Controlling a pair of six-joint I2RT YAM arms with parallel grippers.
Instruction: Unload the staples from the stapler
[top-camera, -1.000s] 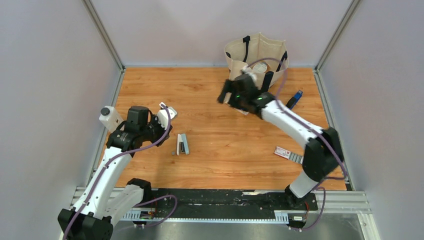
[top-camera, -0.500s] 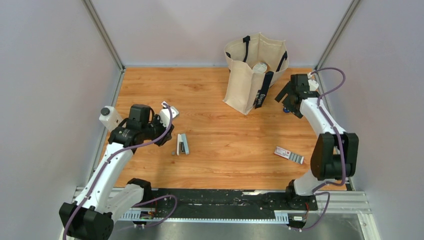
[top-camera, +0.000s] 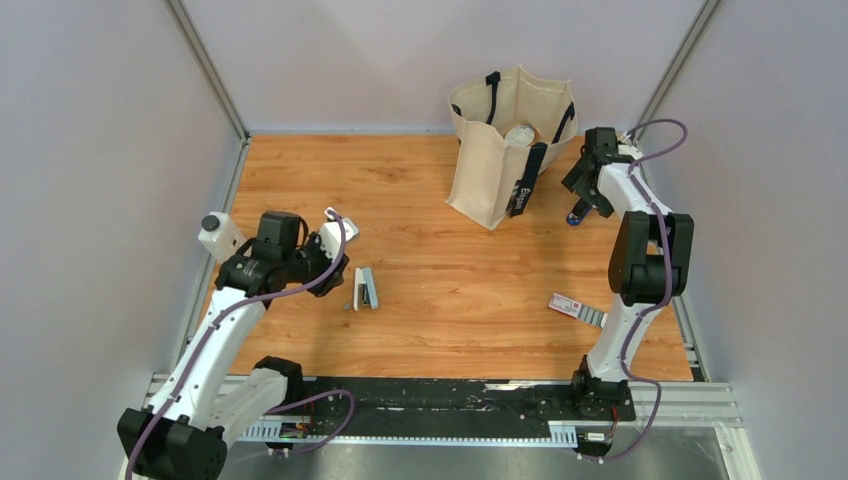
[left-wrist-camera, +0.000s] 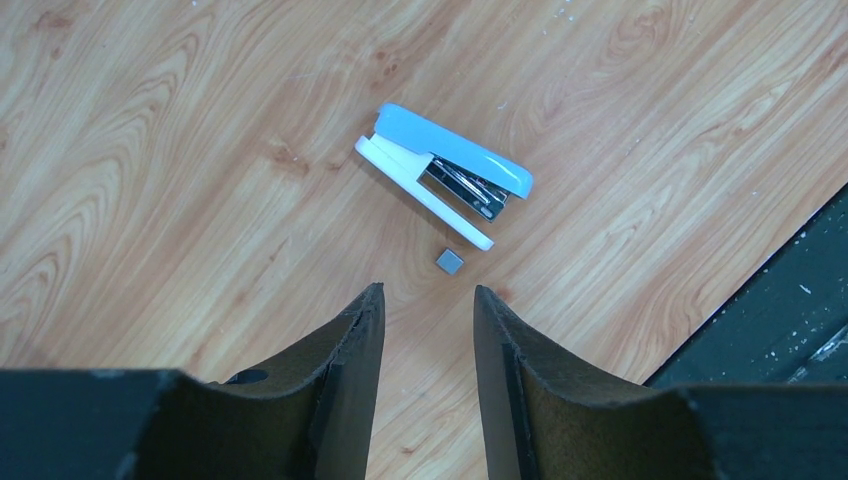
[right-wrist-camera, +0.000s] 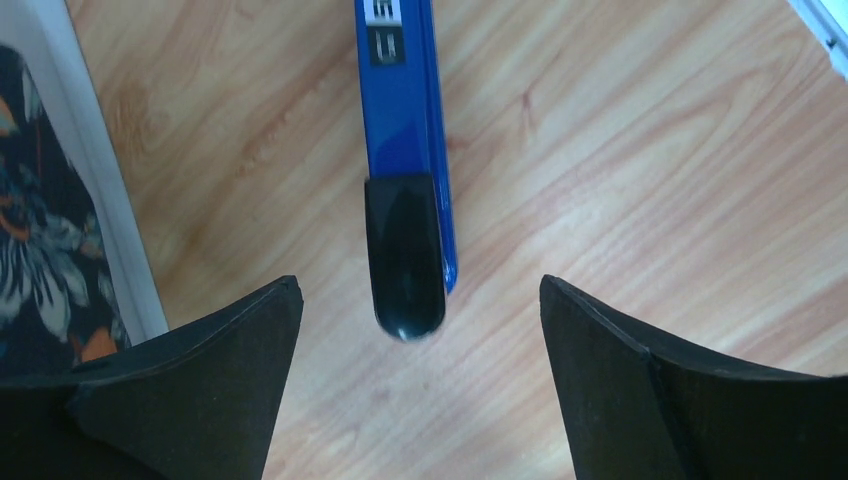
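Note:
The stapler's black end (top-camera: 578, 213) (right-wrist-camera: 407, 260) below comes between my right gripper's open fingers next as they lower around it and close. Their gap already spans that end's narrow width.
The stapler (right-wrist-camera: 403, 130) is a narrow dark-blue bar with a black end (right-wrist-camera: 404, 255), lying flat on the wooden table to the right of the bag. In the top view only its lower tip (top-camera: 575, 214) peeks out below the right arm's hand. My right gripper (right-wrist-camera: 418, 283) hovers over it, open wide, and the black end sits between the fingers without touching them. My left gripper (left-wrist-camera: 427, 290) is far away at the table's left, open with nothing between its fingers.
A canvas tote bag (top-camera: 497, 150) stands at the back, its side close to the right gripper (right-wrist-camera: 50, 190). A pale blue-and-white stapler (left-wrist-camera: 445, 185) and a small grey block (left-wrist-camera: 450, 261) lie ahead of the left gripper. A red-and-white box (top-camera: 566, 304) lies front right.
My right arm swung from in front of the bag round to its right side and came down over the dark-blue stapler. The left jaws opened a little wider.

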